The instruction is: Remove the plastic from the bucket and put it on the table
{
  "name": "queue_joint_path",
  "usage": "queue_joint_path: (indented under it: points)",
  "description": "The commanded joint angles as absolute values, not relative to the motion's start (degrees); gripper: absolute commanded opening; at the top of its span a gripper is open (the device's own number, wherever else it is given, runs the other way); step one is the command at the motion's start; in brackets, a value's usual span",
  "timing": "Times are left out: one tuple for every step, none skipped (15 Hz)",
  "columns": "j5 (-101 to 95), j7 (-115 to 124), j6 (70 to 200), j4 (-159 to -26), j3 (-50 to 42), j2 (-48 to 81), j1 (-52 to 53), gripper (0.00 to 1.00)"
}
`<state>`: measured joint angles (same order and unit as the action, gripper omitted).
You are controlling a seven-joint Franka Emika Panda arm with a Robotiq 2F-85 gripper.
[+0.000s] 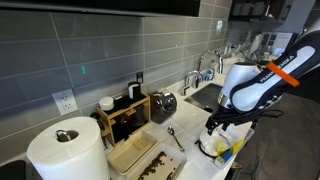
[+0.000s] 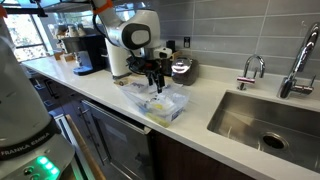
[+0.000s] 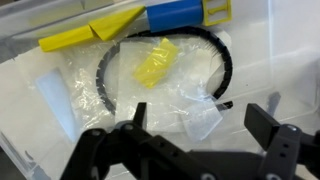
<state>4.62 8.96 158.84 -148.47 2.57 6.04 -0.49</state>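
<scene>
My gripper will next go outward and down onto the crumpled clear plastic (image 3: 150, 95) in and over the dark loop, because the loose folded sheet lies mostly further out than my fingers.
In the wrist view a loose loop of black cable wrap shows. Crumpled clear plastic (image 3: 150, 95) lies in and over it, with a yellow piece (image 3: 155, 62) inside. My gripper (image 3: 200, 125) is open and empty, hovering just above the plastic without touching it. In both exterior views the gripper (image 1: 216, 126) (image 2: 155, 80) hangs over a clear bin (image 2: 165, 105) (image 1: 222, 150) at the front edge of the white table (image 2: 205, 125).
Yellow (image 3: 90, 35) and blue (image 3: 175, 15) items lie beside the black loop. A paper towel roll (image 1: 65, 148), wooden tray (image 1: 132, 155), spoon (image 1: 175, 137) and metal-lidded jar (image 1: 163, 103) stand along the counter. The sink (image 2: 265, 120), faucet (image 2: 250, 70) and coffee machine (image 2: 88, 52) are nearby.
</scene>
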Motion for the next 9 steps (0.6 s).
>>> queue_joint_path:
  points:
    - [3.5, 13.4, 166.3, -147.7, 1.4, 11.4, 1.4, 1.00]
    - [3.4, 14.1, 168.8, -147.4, 1.3, 12.7, 2.1, 1.00]
    - [3.1, 14.8, 171.0, -147.2, 0.9, 13.8, 2.8, 1.00]
    - [2.8, 15.6, 173.5, -147.0, 0.4, 15.0, 3.9, 1.00]
    - [2.2, 16.5, 175.4, -146.7, -0.5, 16.1, 5.2, 1.00]
    - [0.7, 18.0, 176.5, -146.3, -2.9, 17.3, 7.7, 1.00]
    - [-0.3, 18.9, 177.8, -145.8, -5.2, 18.5, 10.0, 1.00]
    - [-1.0, 19.9, 178.9, -145.3, -8.1, 19.7, 12.9, 1.00]
    - [-0.8, 20.3, 179.5, -144.8, -10.2, 20.9, 15.1, 1.00]
